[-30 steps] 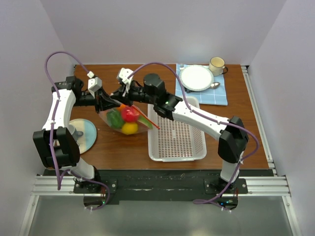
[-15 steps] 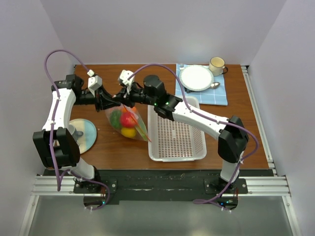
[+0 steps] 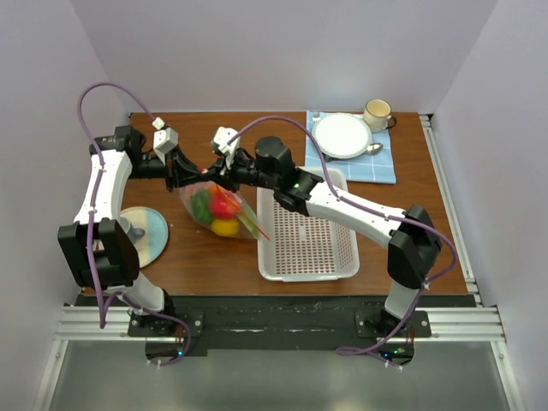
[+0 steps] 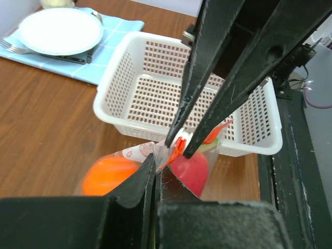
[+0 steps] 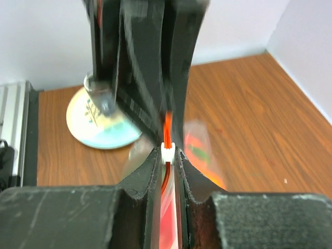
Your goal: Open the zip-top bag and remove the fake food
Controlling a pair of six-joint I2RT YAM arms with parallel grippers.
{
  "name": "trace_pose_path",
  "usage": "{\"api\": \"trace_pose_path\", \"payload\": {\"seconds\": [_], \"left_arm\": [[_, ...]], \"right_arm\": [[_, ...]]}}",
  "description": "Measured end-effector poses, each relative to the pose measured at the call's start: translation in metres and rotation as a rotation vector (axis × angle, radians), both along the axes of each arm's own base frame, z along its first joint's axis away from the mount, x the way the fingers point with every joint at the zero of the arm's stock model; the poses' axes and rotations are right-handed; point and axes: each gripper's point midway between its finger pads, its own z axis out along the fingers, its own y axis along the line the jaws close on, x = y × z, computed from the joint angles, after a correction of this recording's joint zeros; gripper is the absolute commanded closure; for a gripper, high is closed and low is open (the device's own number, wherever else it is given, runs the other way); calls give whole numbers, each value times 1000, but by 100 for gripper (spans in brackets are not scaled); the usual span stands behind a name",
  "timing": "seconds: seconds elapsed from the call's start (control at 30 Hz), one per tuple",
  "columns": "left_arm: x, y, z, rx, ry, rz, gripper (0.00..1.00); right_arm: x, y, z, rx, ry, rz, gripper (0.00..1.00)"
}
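The right gripper draws the slider back and down the red-orange zip next and releases it, since the zip's end by the basket lies below and back.
The zip-top bag (image 3: 220, 210) hangs between both grippers over the left half of the table, its red-orange zip strip (image 3: 253, 221) running down its right side. Inside is the fake food: a green piece (image 3: 202, 205), a red round one (image 3: 225, 205) and a yellow lemon (image 3: 225, 227). My left gripper (image 3: 187, 174) is shut on the bag's top corner, which also shows in the left wrist view (image 4: 155, 168). My right gripper (image 3: 211, 174) is shut on the white zip slider (image 5: 167, 150). The left wrist view shows an orange piece (image 4: 109, 174) and the red one (image 4: 192, 171).
A white perforated basket (image 3: 308, 248) stands just right of the bag. A round patterned disc (image 3: 145, 235) lies at the front left. At the back right a white plate (image 3: 342, 135) sits on a blue cloth (image 3: 381, 163), next to a mug (image 3: 377, 111).
The bag lay spread wide below the grippers; now it hangs narrower and bunched. The right arm has shifted slightly right, and the zip strip still runs down the bag's right side.
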Motion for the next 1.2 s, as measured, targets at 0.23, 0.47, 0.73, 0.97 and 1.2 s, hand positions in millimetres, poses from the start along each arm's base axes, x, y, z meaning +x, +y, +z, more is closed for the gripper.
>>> {"api": "trace_pose_path", "payload": {"seconds": [0.23,0.47,0.73,0.97,1.2], "left_arm": [[10,10,18,8,-40,32,100],[18,29,24,10,-39,93,100],[39,59,38,11,-62,174,100],[38,59,36,8,-58,174,100],[16,40,1,13,32,132,100]], "right_arm": [[-4,-29,-26,-48,22,-61,99],[-9,-50,-48,-93,54,-93,97],[-35,-89,-76,-148,114,-127,91],[-44,-105,-95,-189,169,-156,42],[-38,-105,-88,-216,179,-181,20]]}}
